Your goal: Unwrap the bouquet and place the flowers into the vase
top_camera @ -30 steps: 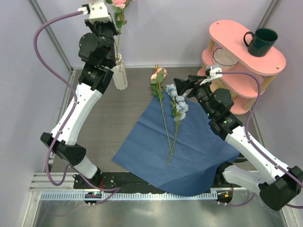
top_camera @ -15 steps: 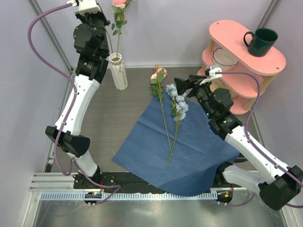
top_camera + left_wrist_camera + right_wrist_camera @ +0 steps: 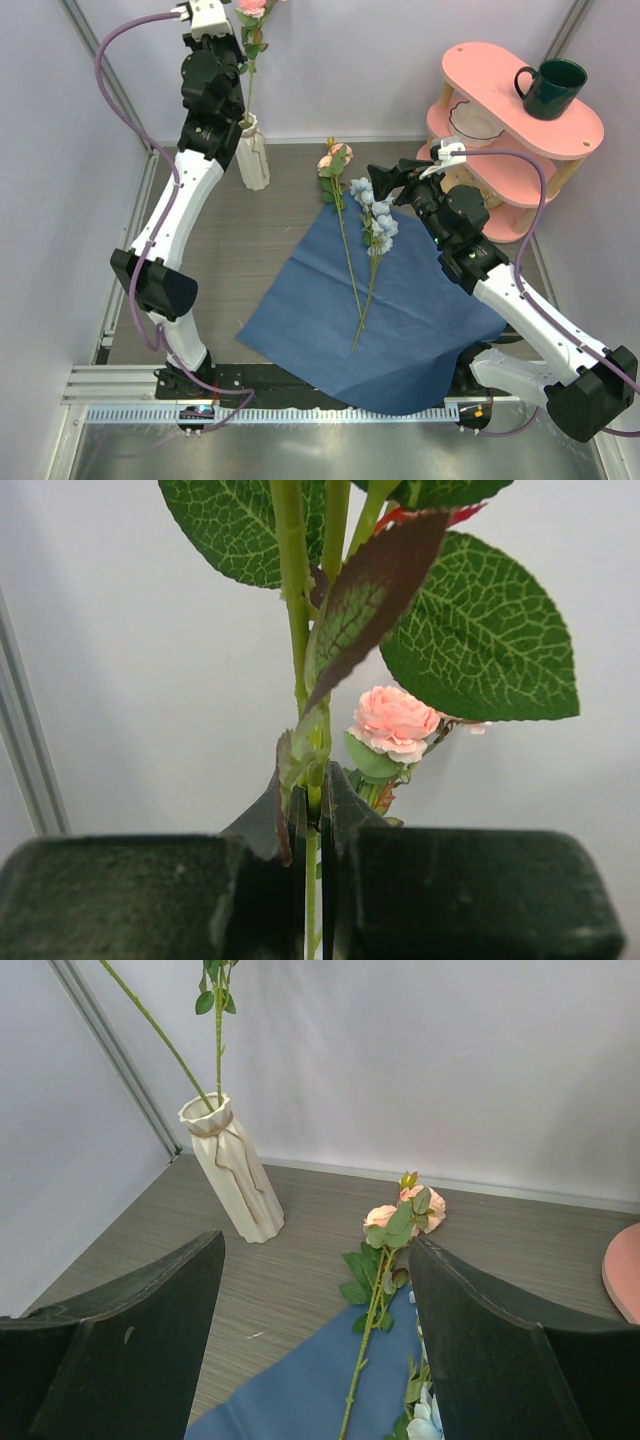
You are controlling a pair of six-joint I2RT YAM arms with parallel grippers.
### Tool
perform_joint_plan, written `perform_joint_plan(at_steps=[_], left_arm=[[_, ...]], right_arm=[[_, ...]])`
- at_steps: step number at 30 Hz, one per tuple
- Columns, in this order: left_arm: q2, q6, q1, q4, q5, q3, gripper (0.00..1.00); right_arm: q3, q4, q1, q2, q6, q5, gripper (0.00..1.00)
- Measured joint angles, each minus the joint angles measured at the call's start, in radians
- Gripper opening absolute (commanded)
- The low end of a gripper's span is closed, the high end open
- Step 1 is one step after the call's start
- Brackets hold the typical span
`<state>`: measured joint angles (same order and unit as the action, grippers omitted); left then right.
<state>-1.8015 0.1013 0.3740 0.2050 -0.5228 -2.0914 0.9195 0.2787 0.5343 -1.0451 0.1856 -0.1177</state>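
Note:
The lower end of the pink rose's stem is already inside, so my left gripper needs to move down toward the opening of the cream ribbed vase next and let go of the stem.
The cream ribbed vase point(image 3: 254, 155) point(image 3: 232, 1165) stands at the back left, with two green stems rising from its mouth. High above it my left gripper point(image 3: 232, 45) point(image 3: 313, 810) is shut on the stem point(image 3: 293, 630) of a pink rose point(image 3: 252, 8) point(image 3: 392, 720). The blue wrap paper point(image 3: 400, 320) point(image 3: 300, 1395) lies spread flat on the table. A peach rose point(image 3: 333, 162) point(image 3: 405, 1210) and a pale blue flower point(image 3: 375, 215) point(image 3: 425, 1420) lie on it, blooms toward the back. My right gripper point(image 3: 380, 182) point(image 3: 318, 1245) hovers open above those blooms, holding nothing.
A pink three-tier shelf point(image 3: 500, 75) stands at the back right, with a dark green mug point(image 3: 550, 88) on top and a white bowl point(image 3: 472, 120) on the middle tier. Grey walls close in the back and the left side.
My left arm swung left and then back right while the gripper stayed shut on the rose stem above the vase. The right arm and the flowers on the paper have not moved.

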Motion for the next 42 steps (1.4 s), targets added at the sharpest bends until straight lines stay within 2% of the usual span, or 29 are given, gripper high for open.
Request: perform_joint_plan(at_steps=[11,21,42], left_arm=[[-0.043,-0.068,-0.031,-0.001,-0.066,0.101,0.00],[-0.126,-0.164,-0.079,-0.078,-0.100,0.103,0.00],[-0.129,-0.304,-0.108,-0.143,-0.136,0.178,0.01]], right_arm=[[-0.001,0.000,0.000,0.000,-0.001,-0.005,0.80],[-0.002,0.000,-0.003,-0.007,-0.005,-0.011,0.80],[-0.003,0.003,-0.006,-0.024,-0.006,-0.011,0.80]])
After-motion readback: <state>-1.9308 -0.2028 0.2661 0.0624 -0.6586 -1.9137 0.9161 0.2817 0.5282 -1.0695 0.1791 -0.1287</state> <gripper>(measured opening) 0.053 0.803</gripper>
